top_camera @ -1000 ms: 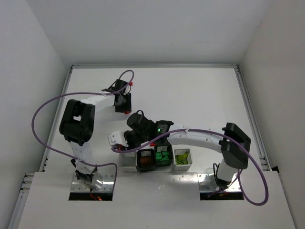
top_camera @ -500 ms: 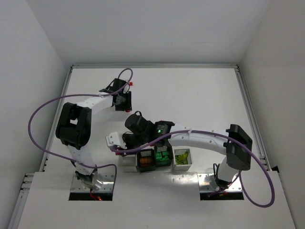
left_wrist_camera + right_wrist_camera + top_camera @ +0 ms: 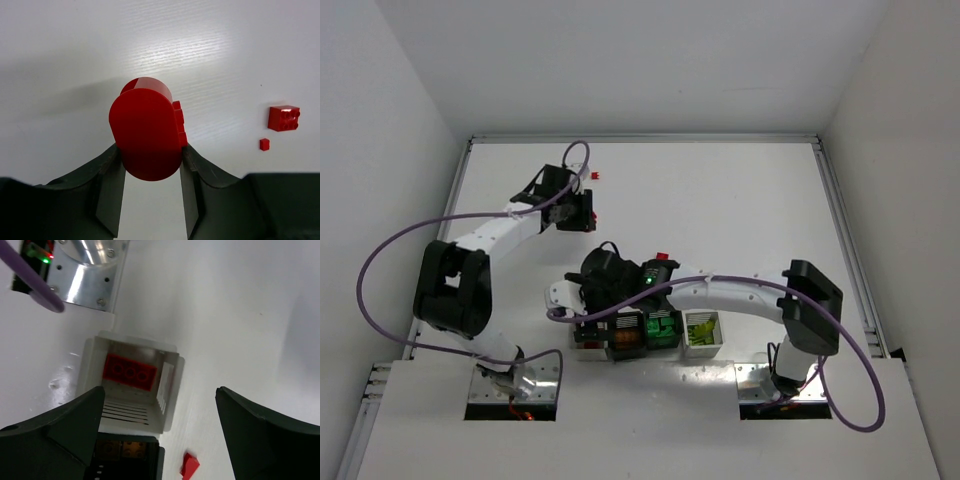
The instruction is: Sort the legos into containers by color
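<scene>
The white container beside the black one holds the red brick, so I will move my left gripper back over that brick and release the red rounded lego.
My left gripper [image 3: 148,165] is shut on a red rounded lego [image 3: 146,132] above the table at the far left [image 3: 580,212]. On the table ahead of it lie a red square lego [image 3: 283,118] and a tiny red stud [image 3: 264,144]. My right gripper [image 3: 160,390] stands open over the leftmost white container [image 3: 170,385], which holds a red brick [image 3: 129,371]. Beside that container is the black container [image 3: 160,460] with orange-brown legos [image 3: 122,452]. In the top view the containers [image 3: 588,345] form a row, with the right gripper [image 3: 584,324] above its left end.
A small red piece [image 3: 190,464] lies on the table beside the black container. Green legos [image 3: 662,328] fill the third container and yellow-green ones [image 3: 702,330] the right white one. The right arm [image 3: 720,290] stretches across above the row.
My right gripper has opened over the left white container and dropped the red brick into it. The left arm's elbow has swung left, its gripper still shut on the red lego.
</scene>
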Robot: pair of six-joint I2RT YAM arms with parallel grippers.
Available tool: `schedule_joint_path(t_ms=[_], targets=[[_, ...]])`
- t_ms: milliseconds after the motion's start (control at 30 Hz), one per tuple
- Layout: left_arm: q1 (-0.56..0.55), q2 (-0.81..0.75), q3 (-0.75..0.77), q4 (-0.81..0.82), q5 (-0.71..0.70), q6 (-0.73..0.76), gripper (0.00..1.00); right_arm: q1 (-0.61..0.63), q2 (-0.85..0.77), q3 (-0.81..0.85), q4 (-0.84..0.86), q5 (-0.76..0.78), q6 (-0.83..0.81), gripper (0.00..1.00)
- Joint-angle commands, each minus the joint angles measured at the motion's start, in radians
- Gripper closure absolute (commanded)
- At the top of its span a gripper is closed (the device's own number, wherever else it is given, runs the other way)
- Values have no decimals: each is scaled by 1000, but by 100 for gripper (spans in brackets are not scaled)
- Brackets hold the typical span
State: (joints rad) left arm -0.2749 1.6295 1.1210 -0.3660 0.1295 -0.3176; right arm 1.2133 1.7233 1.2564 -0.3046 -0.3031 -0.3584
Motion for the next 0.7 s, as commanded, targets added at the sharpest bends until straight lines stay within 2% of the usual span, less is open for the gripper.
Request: schedule_joint_path(t_ms=[0, 67, 167, 267, 367, 467, 500, 567, 600, 667], targets=[[14, -86, -36, 19, 79, 74, 100, 8, -94, -5, 73, 125, 36, 8], [14, -143, -53, 19, 107, 133, 100, -11, -128, -5, 94, 192, 88, 8], [34, -218, -93, -17, 174, 239, 100, -31, -201, 40, 94, 443, 196, 8], [46, -347, -150, -56, 258, 355, 100, -92, -292, 49, 60, 617, 312, 6], [55, -466, -202, -134, 366, 478, 100, -201, -358, 72, -45, 679, 401, 6], [55, -589, -260, -194, 513, 554, 100, -340, -399, 72, -73, 754, 441, 7], [55, -621, -286, -233, 603, 612, 100, -374, -416, 58, -73, 754, 441, 7], [55, -723, -297, -264, 659, 661, 100, -478, -439, 58, -91, 745, 479, 8], [22, -750, -297, -287, 670, 692, 100, -512, -439, 58, -147, 721, 501, 8], [-7, -795, -284, -327, 685, 742, 100, -613, -400, 87, -229, 618, 559, 7]])
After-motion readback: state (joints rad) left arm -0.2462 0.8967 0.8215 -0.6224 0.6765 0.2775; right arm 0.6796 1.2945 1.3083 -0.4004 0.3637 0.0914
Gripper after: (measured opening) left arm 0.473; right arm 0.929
